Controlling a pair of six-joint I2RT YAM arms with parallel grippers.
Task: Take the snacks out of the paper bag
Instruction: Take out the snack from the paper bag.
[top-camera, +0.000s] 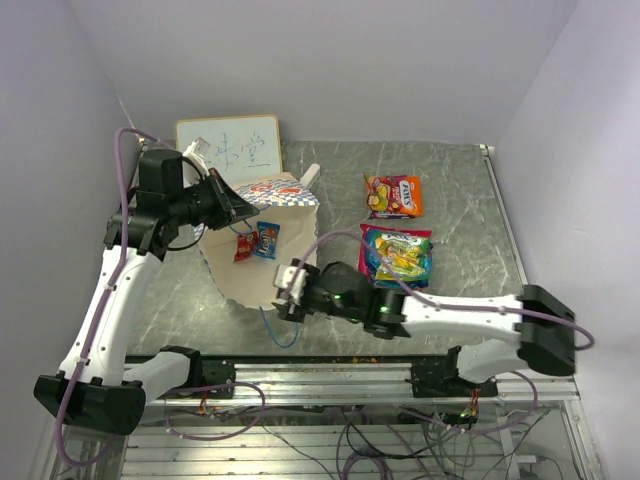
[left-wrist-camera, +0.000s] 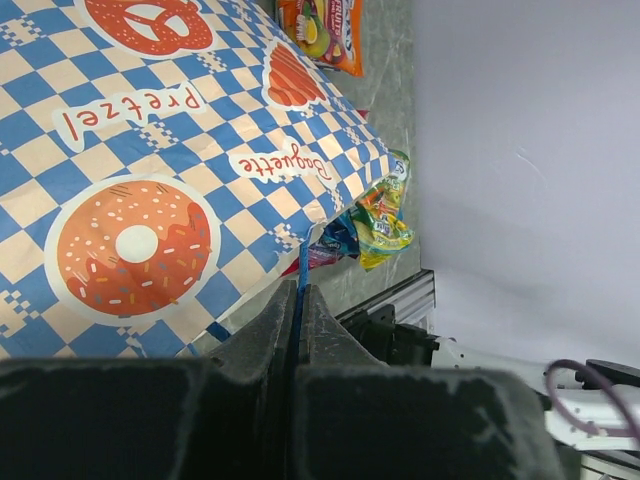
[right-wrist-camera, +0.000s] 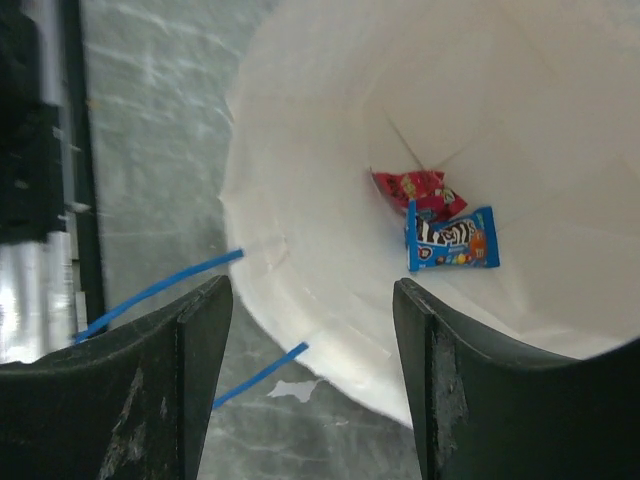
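I will move my right gripper outward through the bag's opening, onto the near end of the blue packet (top-camera: 264, 253) (right-wrist-camera: 452, 240), because that end faces the bag's opening.
The paper bag (top-camera: 270, 192) lies on its side, mouth toward the arms, its checked side filling the left wrist view (left-wrist-camera: 150, 170). My left gripper (left-wrist-camera: 298, 300) is shut on the bag's blue cord handle (left-wrist-camera: 301, 270) and holds the upper edge up. Inside the bag lie a small red packet (right-wrist-camera: 418, 190) and a small blue packet (right-wrist-camera: 452, 240), also in the top view (top-camera: 267, 240). My right gripper (right-wrist-camera: 310, 330) is open and empty at the bag's mouth rim (right-wrist-camera: 300, 330). An orange packet (top-camera: 393, 196) and a green-yellow packet (top-camera: 397, 254) lie on the table to the right.
A white writing board (top-camera: 228, 145) leans behind the bag. The second blue cord handle (right-wrist-camera: 160, 290) trails on the marble table (top-camera: 460, 200) by the front rail (top-camera: 330, 370). Walls close in on the left, back and right.
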